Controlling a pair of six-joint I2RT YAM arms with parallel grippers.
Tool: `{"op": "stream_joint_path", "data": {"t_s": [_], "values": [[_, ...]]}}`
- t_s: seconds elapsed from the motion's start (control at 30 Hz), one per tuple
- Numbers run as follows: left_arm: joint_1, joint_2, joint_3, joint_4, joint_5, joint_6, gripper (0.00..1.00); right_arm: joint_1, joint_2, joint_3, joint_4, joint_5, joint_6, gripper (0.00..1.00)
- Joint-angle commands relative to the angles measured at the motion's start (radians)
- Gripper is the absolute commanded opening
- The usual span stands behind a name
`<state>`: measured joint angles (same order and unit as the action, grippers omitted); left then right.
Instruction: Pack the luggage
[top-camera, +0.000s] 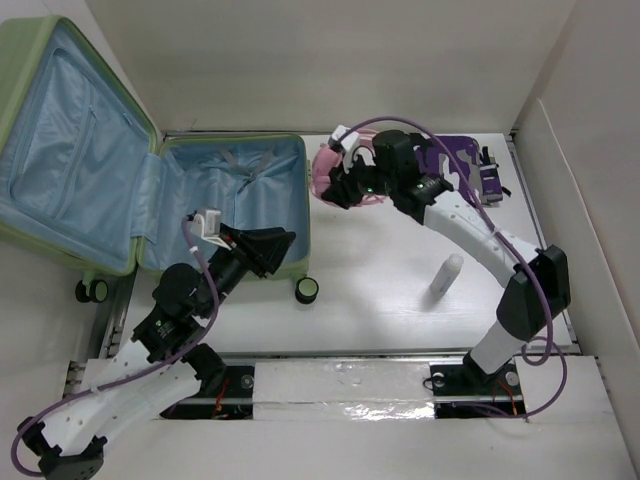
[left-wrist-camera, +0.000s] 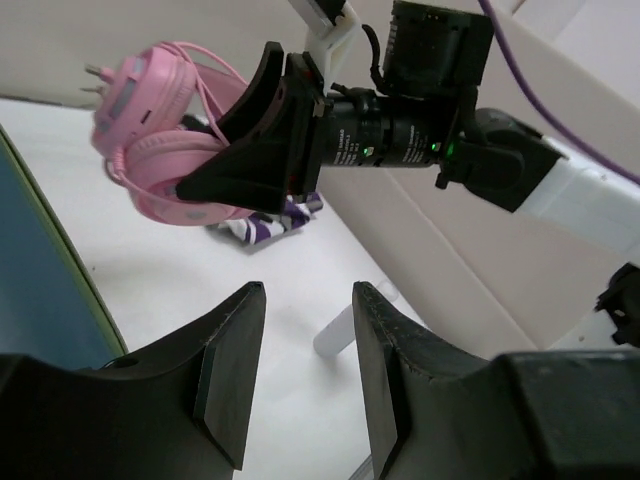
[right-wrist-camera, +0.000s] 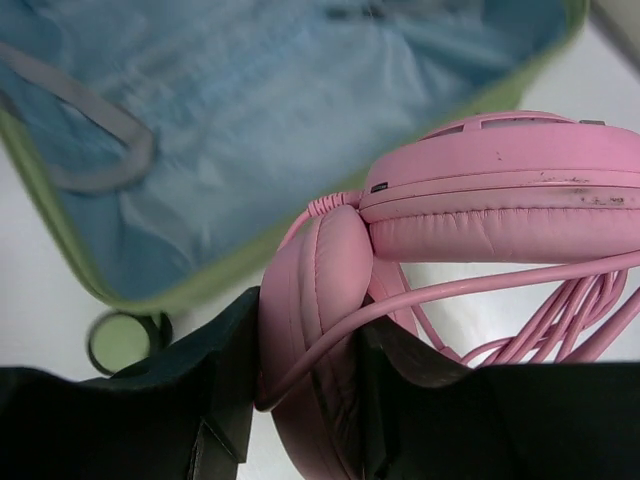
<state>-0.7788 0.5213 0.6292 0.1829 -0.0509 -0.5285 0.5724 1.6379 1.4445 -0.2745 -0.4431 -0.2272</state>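
The pink headphones (top-camera: 325, 168) still hang outside the luggage's edge, so my right gripper should cross that edge toward the luggage's lid and let go of them over the luggage's blue-lined base.
The luggage (top-camera: 240, 190), a light green suitcase with pale blue lining, lies open at the left, its lid propped against the wall. My right gripper (top-camera: 340, 187) is shut on one ear cup of pink headphones (top-camera: 325, 168), held off the table just right of the suitcase's rim. In the right wrist view both fingers squeeze the headphones (right-wrist-camera: 500, 200), with a cable loop caught between them, and the luggage (right-wrist-camera: 250, 130) lies beyond. My left gripper (top-camera: 285, 245) hovers over the suitcase's near right corner. In its wrist view the left gripper (left-wrist-camera: 308, 295) is open and empty, facing the headphones (left-wrist-camera: 160, 120).
A white tube (top-camera: 446, 274) lies on the table right of centre. A purple patterned item (top-camera: 455, 155) and a small grey device (top-camera: 490, 175) sit at the back right. A suitcase wheel (top-camera: 307, 290) sticks out at the near corner. White walls enclose the table.
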Motion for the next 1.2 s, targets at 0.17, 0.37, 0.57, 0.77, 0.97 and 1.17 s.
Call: {"op": "stream_joint_path", "data": {"t_s": [0.17, 0.37, 0.57, 0.77, 0.97, 1.17], "values": [[-0.005, -0.216, 0.014, 0.108, -0.107, -0.021, 0.38, 0.179, 0.207, 0.291, 0.369, -0.134, 0.205, 0.27], [-0.005, -0.236, 0.053, 0.049, -0.167, -0.018, 0.39, 0.273, 0.554, 0.632, 0.327, -0.102, 0.288, 0.29], [-0.005, -0.196, 0.064, 0.033, -0.161, -0.027, 0.39, 0.296, 0.738, 0.829, 0.281, -0.071, 0.348, 0.49], [-0.005, -0.184, 0.053, 0.033, -0.193, -0.037, 0.38, 0.305, 0.685, 0.762, 0.241, -0.023, 0.295, 0.79], [-0.005, -0.100, 0.070, 0.065, -0.170, -0.041, 0.30, 0.265, 0.452, 0.628, 0.248, 0.029, 0.208, 0.90], [-0.005, 0.069, 0.102, 0.135, -0.093, -0.031, 0.00, 0.118, 0.041, 0.214, 0.397, 0.142, 0.197, 0.25]]}}
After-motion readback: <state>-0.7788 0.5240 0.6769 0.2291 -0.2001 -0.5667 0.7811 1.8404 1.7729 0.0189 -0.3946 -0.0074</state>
